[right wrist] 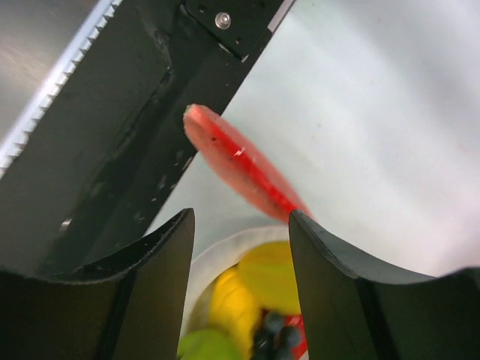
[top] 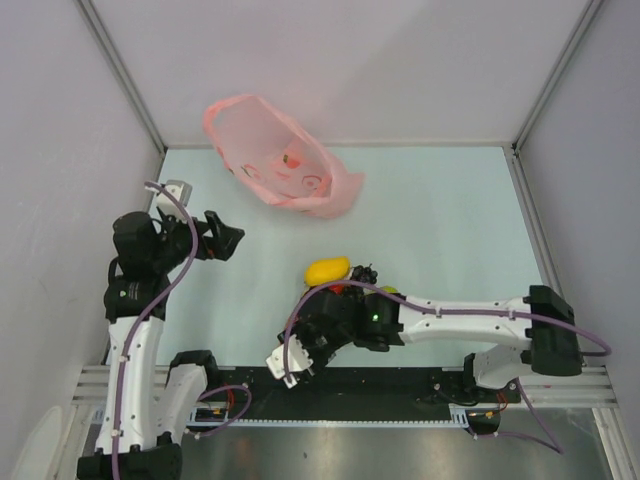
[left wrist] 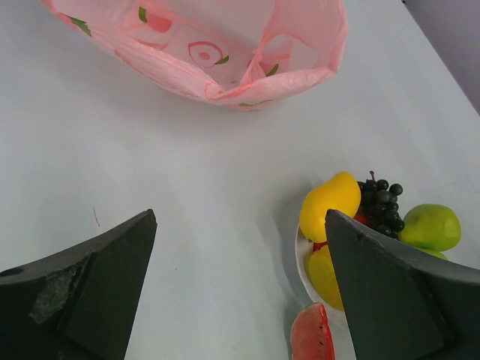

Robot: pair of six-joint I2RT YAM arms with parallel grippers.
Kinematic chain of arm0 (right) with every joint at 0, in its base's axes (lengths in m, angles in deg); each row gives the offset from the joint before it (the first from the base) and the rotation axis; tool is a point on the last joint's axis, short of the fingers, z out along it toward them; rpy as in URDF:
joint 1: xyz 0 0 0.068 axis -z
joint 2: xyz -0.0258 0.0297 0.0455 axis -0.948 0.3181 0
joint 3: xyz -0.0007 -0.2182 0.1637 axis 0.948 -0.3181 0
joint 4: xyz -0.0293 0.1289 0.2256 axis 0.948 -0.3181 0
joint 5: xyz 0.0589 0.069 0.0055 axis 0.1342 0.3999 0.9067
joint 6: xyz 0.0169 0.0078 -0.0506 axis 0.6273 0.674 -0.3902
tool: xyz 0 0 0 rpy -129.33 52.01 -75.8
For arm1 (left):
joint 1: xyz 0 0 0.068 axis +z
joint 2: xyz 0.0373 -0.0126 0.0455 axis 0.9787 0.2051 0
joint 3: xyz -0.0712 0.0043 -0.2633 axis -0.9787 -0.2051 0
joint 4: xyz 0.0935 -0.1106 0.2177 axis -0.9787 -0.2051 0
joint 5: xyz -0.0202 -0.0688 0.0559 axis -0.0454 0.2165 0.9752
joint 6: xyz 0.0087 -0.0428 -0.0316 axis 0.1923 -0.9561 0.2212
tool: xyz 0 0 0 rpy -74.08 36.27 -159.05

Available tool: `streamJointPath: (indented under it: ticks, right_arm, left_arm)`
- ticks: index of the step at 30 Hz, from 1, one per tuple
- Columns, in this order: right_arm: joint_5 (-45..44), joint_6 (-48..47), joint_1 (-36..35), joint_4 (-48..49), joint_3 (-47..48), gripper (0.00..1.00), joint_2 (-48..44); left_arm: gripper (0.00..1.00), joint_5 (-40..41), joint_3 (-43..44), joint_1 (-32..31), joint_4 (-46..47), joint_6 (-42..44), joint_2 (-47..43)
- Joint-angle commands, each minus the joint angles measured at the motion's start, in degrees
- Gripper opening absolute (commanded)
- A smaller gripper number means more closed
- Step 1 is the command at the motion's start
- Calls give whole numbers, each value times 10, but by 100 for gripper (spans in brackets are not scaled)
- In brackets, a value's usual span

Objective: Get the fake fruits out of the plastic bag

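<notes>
My right gripper will next go down past the bowl's rim (right wrist: pixel 217 259) to the slanted watermelon slice below. It will turn so that its fingers sit on both sides of the slice's thin edge (right wrist: pixel 246 162).
The pink plastic bag (top: pixel 280 165) lies open at the far side of the table, also in the left wrist view (left wrist: pixel 225 52). The fake fruits sit in a white bowl (left wrist: pixel 299 253): yellow-orange mango (left wrist: pixel 330 204), grape bunch (left wrist: pixel 382 204), green pear (left wrist: pixel 429 226) and yellow piece (left wrist: pixel 326 276). A watermelon slice (left wrist: pixel 311 335) lies on the table beside the bowl and shows in the right wrist view (right wrist: pixel 240 165). My right gripper (right wrist: pixel 240 217) is open and empty, hovering over the bowl's rim (right wrist: pixel 217 259). My left gripper (top: pixel 225 240) is open and empty, left of the bowl.
In the top view my right arm (top: pixel 450 320) covers most of the bowl; only the mango (top: pixel 327 270), grapes (top: pixel 362 272) and a bit of pear (top: pixel 388 291) show. A black rail (right wrist: pixel 112 135) runs along the near edge. Grey walls enclose the table.
</notes>
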Motion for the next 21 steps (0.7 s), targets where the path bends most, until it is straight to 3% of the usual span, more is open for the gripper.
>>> streamJointPath:
  ticks: [1, 13, 21]
  right_arm:
    - [26, -119, 1, 86, 2, 58, 44]
    - [44, -191, 5, 111, 3, 55, 155]
    - [42, -191, 2, 131, 23, 35, 198]
  left_arm:
    - [100, 4, 26, 7, -13, 6, -32]
    - [100, -6, 26, 13, -18, -5, -57]
    - [100, -16, 22, 14, -21, -16, -64]
